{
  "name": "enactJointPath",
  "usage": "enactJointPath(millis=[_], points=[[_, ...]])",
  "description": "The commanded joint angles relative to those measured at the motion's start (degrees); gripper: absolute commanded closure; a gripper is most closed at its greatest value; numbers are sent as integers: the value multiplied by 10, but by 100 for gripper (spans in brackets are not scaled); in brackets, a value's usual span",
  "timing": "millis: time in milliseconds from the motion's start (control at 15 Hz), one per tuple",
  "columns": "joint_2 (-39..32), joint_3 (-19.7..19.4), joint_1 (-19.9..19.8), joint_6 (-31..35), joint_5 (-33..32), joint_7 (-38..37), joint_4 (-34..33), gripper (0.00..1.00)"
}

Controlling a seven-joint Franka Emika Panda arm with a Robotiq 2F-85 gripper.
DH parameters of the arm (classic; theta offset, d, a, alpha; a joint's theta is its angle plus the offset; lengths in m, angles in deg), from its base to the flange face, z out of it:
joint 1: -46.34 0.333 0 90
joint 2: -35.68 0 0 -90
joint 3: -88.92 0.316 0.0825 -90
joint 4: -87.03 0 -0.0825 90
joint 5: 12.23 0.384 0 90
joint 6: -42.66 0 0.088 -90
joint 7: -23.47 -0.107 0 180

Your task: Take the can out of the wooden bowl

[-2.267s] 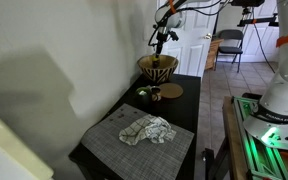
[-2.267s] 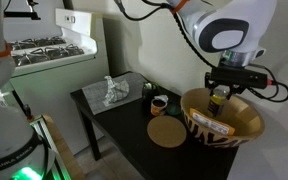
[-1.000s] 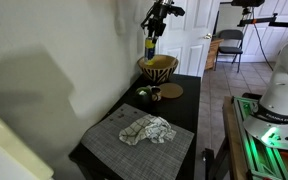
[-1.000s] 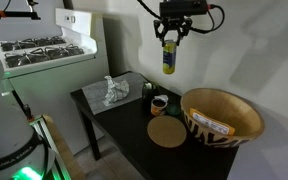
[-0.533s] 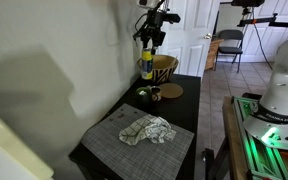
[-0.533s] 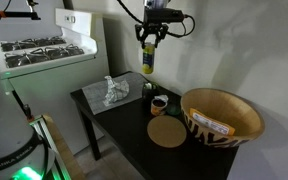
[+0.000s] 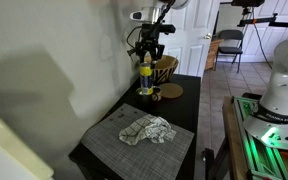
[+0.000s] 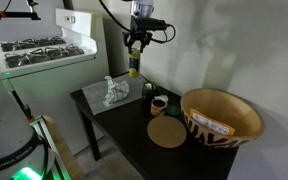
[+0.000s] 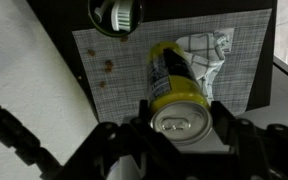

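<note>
The grey placemat lies open beside the crumpled white cloth, so I will lower my gripper onto that wall-side patch (image 7: 126, 115) and stand the yellow can (image 7: 146, 78) upright there to release it.
My gripper (image 7: 146, 61) (image 8: 135, 49) is shut on the yellow can (image 7: 146, 78) (image 8: 134, 64) and holds it upright in the air, above the black table between the grey mat and the bowl. In the wrist view the can (image 9: 174, 92) sits between the jaws (image 9: 182, 122), silver top toward the camera. The wooden bowl (image 7: 164, 68) (image 8: 222, 118) with its zigzag pattern stands at the far end of the table, apart from the can; a flat label-like item lies inside it.
A grey placemat (image 7: 134, 143) (image 8: 119, 92) holds a crumpled white cloth (image 7: 147, 129) (image 8: 110, 91). A flat tan disc (image 7: 170, 91) (image 8: 167, 132), a small dark green round object (image 7: 142, 94) and a small cup (image 8: 159, 104) lie near the bowl. The wall runs along the table.
The gripper lifted the can out of the wooden bowl, carried it high, then moved it away from the bowl toward the mat and lower.
</note>
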Motion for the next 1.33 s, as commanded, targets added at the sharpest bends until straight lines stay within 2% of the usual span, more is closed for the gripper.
enactJointPath(millis=[0, 333, 400, 867, 1267], points=[[-6, 3, -1, 0, 0, 0, -1, 37], [-10, 3, -2, 0, 0, 0, -3, 37], [-10, 3, -2, 0, 0, 0, -3, 62], [-77, 21, 2, 178, 23, -104, 6, 62], [-131, 60, -5, 233, 77, -102, 4, 62]])
